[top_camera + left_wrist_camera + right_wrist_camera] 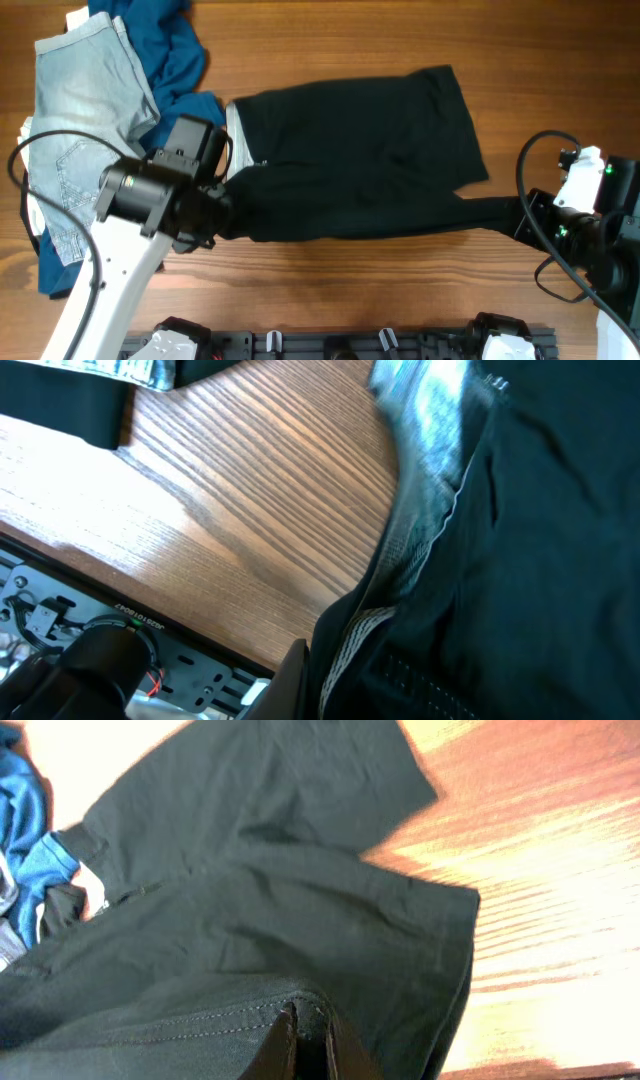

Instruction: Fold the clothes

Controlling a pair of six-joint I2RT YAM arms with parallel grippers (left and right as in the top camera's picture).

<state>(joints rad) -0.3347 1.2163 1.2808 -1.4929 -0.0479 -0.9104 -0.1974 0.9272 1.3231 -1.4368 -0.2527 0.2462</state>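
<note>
I will carry the waistband end outward with my left gripper and let go of it over the far waistband corner (pixel 242 106), since the shorts' far half lies flat.
Black shorts (pixel 370 140) with a light grey inner waistband (pixel 238 135) lie spread across the middle of the table. My left gripper (pixel 228 205) is shut on the waistband end; in the left wrist view the cloth (pixel 520 560) fills the right side and the grey band (pixel 350 640) runs into the jaws (pixel 330 690). My right gripper (pixel 520 215) is shut on the hem of the near leg, pulled out to the right. In the right wrist view the stitched hem (pixel 200 1020) is pinched between the fingers (pixel 305 1030).
Pale-blue denim jeans (pixel 85 100) and a blue top (pixel 160 45) lie heaped at the back left, next to the left arm. A black rail with fittings (pixel 340 345) runs along the front edge. Bare wood (pixel 400 290) lies in front of the shorts.
</note>
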